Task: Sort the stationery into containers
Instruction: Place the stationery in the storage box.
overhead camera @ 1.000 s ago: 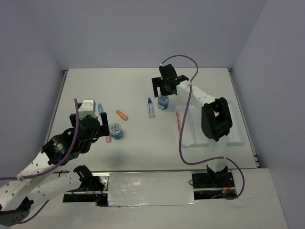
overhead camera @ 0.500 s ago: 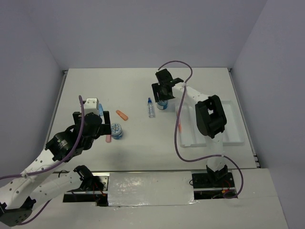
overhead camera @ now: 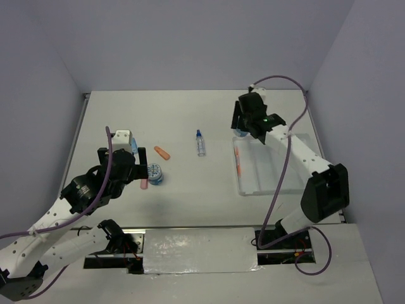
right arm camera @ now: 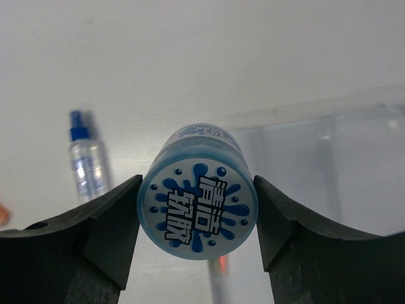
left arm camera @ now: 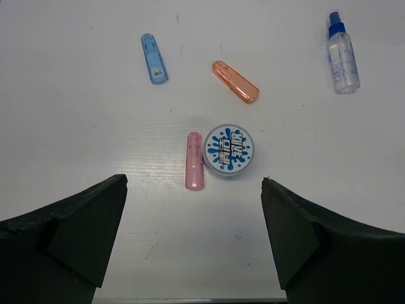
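Observation:
My right gripper holds the blue-white jar. It will next move across and back to the tray's empty middle section, to the right in the top view, then down to let go of the jar.
My right gripper (overhead camera: 244, 125) is shut on a round blue-white jar (right arm camera: 196, 190) and holds it above the far left corner of the white divided tray (overhead camera: 278, 183). A thin orange pen (overhead camera: 237, 162) lies in the tray's left compartment. My left gripper (overhead camera: 137, 167) is open and empty, just left of a second jar (left arm camera: 228, 150), with a pink capsule (left arm camera: 194, 161) touching the jar's side. A blue capsule (left arm camera: 154, 58), an orange capsule (left arm camera: 235, 82) and a clear blue-capped bottle (left arm camera: 342, 54) lie farther off on the table.
The bottle (overhead camera: 200, 143) lies between the two arms, left of the tray. The tray's edge (right arm camera: 329, 126) shows behind the held jar. The walls close the table at the back and on both sides.
My right gripper has lifted the jar from beside the bottle and carried it right, to above the tray's far left corner. The left arm has shifted only slightly.

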`<state>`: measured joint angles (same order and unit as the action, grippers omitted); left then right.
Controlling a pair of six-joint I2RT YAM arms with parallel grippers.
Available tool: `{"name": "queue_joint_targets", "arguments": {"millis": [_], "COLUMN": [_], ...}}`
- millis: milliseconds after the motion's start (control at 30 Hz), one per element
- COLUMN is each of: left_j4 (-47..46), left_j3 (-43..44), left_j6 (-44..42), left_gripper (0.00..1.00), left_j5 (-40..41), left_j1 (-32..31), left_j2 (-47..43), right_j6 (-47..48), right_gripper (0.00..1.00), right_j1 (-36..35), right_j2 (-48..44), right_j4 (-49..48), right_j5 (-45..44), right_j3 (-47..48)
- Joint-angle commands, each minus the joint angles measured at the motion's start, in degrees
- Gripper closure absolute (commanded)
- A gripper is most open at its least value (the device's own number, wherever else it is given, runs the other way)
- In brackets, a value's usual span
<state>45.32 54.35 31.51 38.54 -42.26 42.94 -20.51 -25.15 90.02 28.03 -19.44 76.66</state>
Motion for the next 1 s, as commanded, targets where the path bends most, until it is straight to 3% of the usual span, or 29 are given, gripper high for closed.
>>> {"name": "queue_joint_targets", "arguments": {"millis": [0, 133, 467, 600, 700, 800, 833, 967], "left_j4": [-2.0, -2.9, -3.4, -3.6, -3.3, -3.1, -3.0, -1.8], "left_j3": [0.0, -0.2, -0.3, -0.3, -0.2, -0.1, 0.1, 1.0], "left_j6": [-1.3, -2.1, -2.7, -2.9, -2.7, -2.2, -2.0, 0.6], "left_gripper": [0.01, 0.01, 0.01, 0.01, 0.01, 0.01, 0.01, 0.01], "left_j5": [-1.2, -2.5, -3.7, -4.1, -3.8, -3.5, -3.4, -4.6], "left_j1": [0.3, 0.4, 0.4, 0.4, 0.4, 0.5, 0.6, 2.6], "left_j2": [-0.1, -0.4, -0.4, 0.2, 0.5, 0.9, 1.1, 2.8], "right_j6": [-8.4, -11.3, -11.0, -11.4, -11.2, -10.3, -10.1, -9.8], "right_gripper": [1.0, 1.0, 0.98, 0.41, 0.27, 0.2, 0.01, 0.0], "right_j1": [4.2, 9.2, 12.1, 12.1, 12.1, 12.1, 12.0, 12.1], "right_j2": [-3.3, -6.4, -1.0, -0.2, -0.5, -1.5, -1.9, -3.4], "right_j4": [-1.1, -4.6, -5.5, -5.6, -4.8, -4.0, -3.6, -2.6], "right_j5": [-9.3, -10.5, -7.7, -7.7, -7.5, -7.2, -7.2, -6.8], "right_j3": [-7.6, -14.8, -14.6, -15.0, -14.2, -13.2, -12.9, -12.2]}}
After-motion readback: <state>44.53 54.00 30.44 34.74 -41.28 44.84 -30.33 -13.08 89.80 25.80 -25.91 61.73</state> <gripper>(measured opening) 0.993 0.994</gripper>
